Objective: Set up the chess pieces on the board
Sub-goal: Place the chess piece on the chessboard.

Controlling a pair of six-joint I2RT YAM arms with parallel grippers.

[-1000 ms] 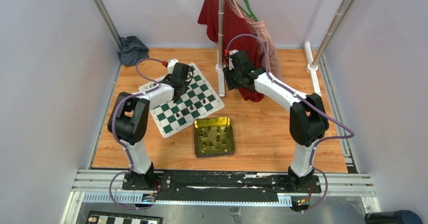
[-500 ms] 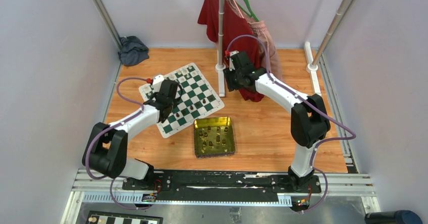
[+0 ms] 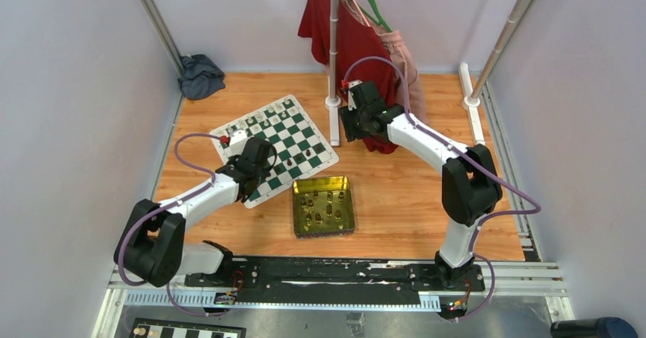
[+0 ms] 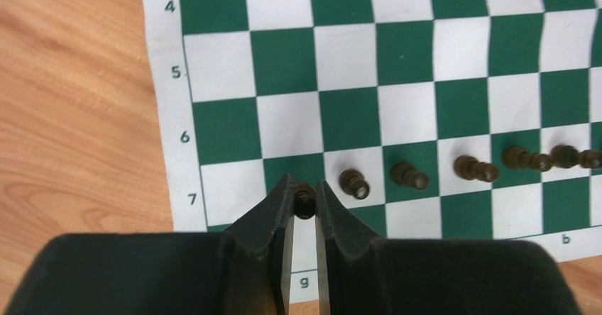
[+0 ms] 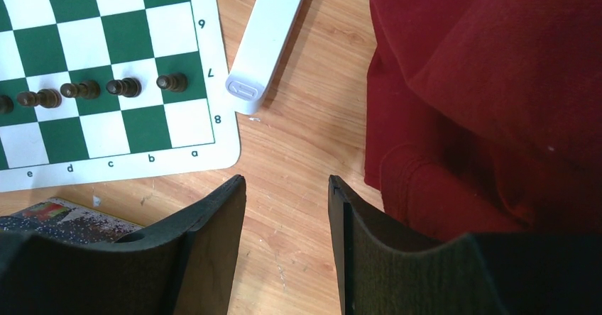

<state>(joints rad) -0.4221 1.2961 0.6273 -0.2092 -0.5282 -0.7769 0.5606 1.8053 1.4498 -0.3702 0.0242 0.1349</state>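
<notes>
The green g-file square [image 4: 293,169] beside the end pawn continues the row of pawns. My left gripper will next lower the dark brown pawn onto that square and release it.
The board [image 3: 283,141] lies on the wooden table, a green and white mat. My left gripper [image 4: 305,196] is shut on a dark brown pawn [image 4: 305,203] over the g file by row 7. To its right, several dark pawns [image 4: 409,176] stand along row 7, also seen in the right wrist view as dark pawns [image 5: 122,86]. Cream pieces [image 3: 273,113] stand at the board's far edge. In the top view my left gripper [image 3: 256,173] sits at the board's near-left edge. My right gripper [image 5: 286,180] is open over bare wood beside the board's corner, with nothing between its fingers.
A gold-green tin [image 3: 321,180] with several dark pieces stands just near of the board. A rack pole on a white base [image 3: 333,102] and a hanging red garment [image 5: 497,81] are next to my right gripper [image 3: 352,125]. A dark cloth bundle [image 3: 200,75] lies far left.
My left arm has drawn back from the board's far side to its near-left edge, still shut. The right arm has hardly moved.
</notes>
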